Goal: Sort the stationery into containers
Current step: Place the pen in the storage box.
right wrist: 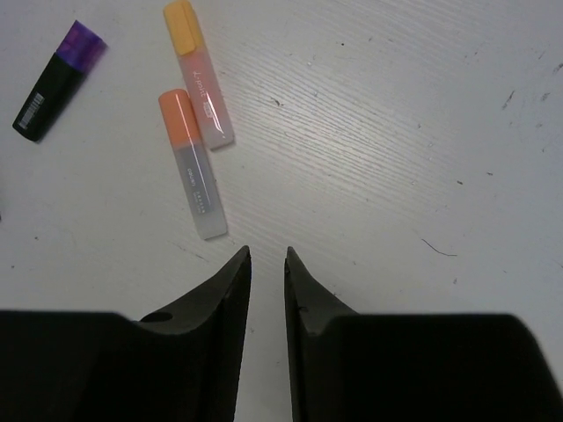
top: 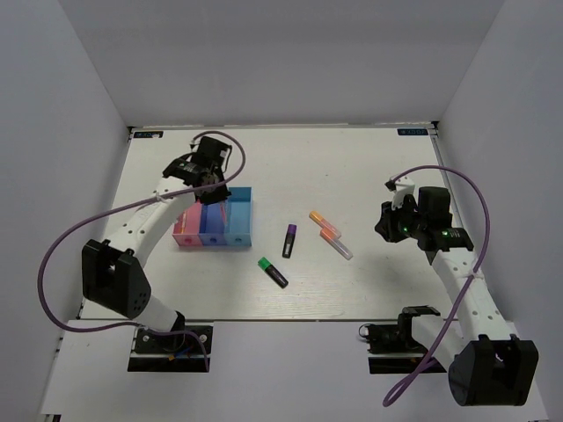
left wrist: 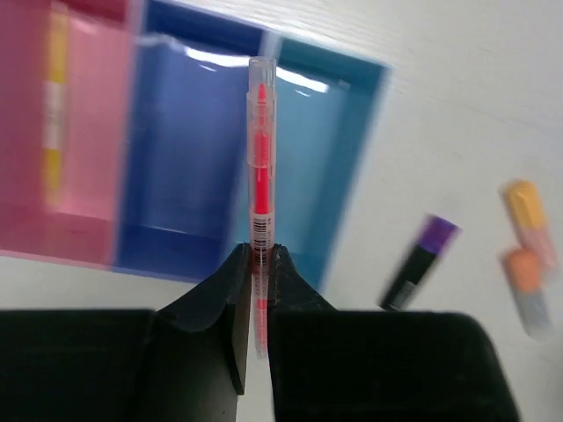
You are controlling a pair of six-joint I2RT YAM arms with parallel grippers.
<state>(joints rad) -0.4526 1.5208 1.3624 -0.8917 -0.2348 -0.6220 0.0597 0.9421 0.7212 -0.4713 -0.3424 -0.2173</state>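
The thin pink pen [left wrist: 260, 149] goes left in the top view with my left gripper, over the pink-red bin [left wrist: 91, 141], for release next, because the yellow pen lies there.
My left gripper [top: 209, 183] [left wrist: 260, 255] is shut on a thin pink pen [left wrist: 260, 149] and holds it above the joined bins: pink-red [top: 187, 230] [left wrist: 92, 149], dark blue [top: 212, 230] [left wrist: 185, 149], light blue [top: 238, 224] [left wrist: 308, 158]. A pale yellow pen [left wrist: 55, 105] lies in the pink-red bin. On the table lie a purple-black highlighter [top: 288, 239] [right wrist: 58, 81], a green-black one [top: 273, 272] and two orange ones [right wrist: 198, 75] [right wrist: 192, 163]. My right gripper [top: 387, 221] [right wrist: 267, 255] is empty, jaws narrowly apart, right of the orange highlighters.
White walls [top: 79, 105] enclose the table on the left, back and right. The left arm's purple cable [top: 53, 255] loops over the table's left edge. The right arm's cable [top: 466, 185] arcs above its wrist.
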